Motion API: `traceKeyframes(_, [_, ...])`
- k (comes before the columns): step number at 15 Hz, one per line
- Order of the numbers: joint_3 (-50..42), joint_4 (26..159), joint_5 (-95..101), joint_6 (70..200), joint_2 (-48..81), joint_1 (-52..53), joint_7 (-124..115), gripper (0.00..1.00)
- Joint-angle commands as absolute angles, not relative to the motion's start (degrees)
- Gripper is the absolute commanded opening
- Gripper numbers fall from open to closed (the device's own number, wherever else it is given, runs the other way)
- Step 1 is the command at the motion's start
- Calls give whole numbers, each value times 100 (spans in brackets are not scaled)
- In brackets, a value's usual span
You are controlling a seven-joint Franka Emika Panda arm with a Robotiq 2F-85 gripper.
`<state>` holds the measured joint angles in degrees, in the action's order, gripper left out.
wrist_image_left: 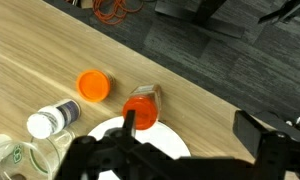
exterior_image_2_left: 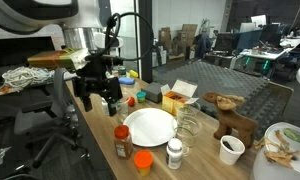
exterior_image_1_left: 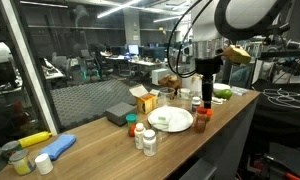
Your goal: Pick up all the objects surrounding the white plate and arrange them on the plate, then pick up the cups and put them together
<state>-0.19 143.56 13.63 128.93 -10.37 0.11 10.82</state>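
My gripper lowers its open fingers and shifts left in the wrist view around the jar's red cap next, since the cap lies below and to that side.
The white plate lies bare on the wooden table. Around it stand small jars: a red-capped one, an orange-capped one and a white-capped bottle. Further bottles stand on the plate's other side. A white cup and a clear glass are next to the plate. My gripper hangs open above the table by the plate's edge, over the red-capped jar, holding nothing.
An orange carton and a grey flat box sit behind the plate. A plush animal and a green-and-white dish stand at one end, yellow and blue items at the other. The table edge runs close to the jars.
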Motion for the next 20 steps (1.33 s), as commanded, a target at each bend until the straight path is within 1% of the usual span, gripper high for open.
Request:
traceKeyframes(1, [-157,13949,1422,13097,-481,-81,1435,100])
traceKeyframes(8, [-248,13584,1305,13296,286,-207,1892,100])
traceKeyframes(14, [-252,13464,1324,13308,587,-317,1934,100])
traceKeyframes(15, [-255,13451,1284,13294,604,-339,1942,75])
traceKeyframes(16, [-257,13442,1284,13292,611,-356,1942,74])
traceKeyframes(19, [-267,13420,1318,13259,612,-401,1909,51])
traceKeyframes(20, [-266,13419,1309,13235,601,-413,1913,42])
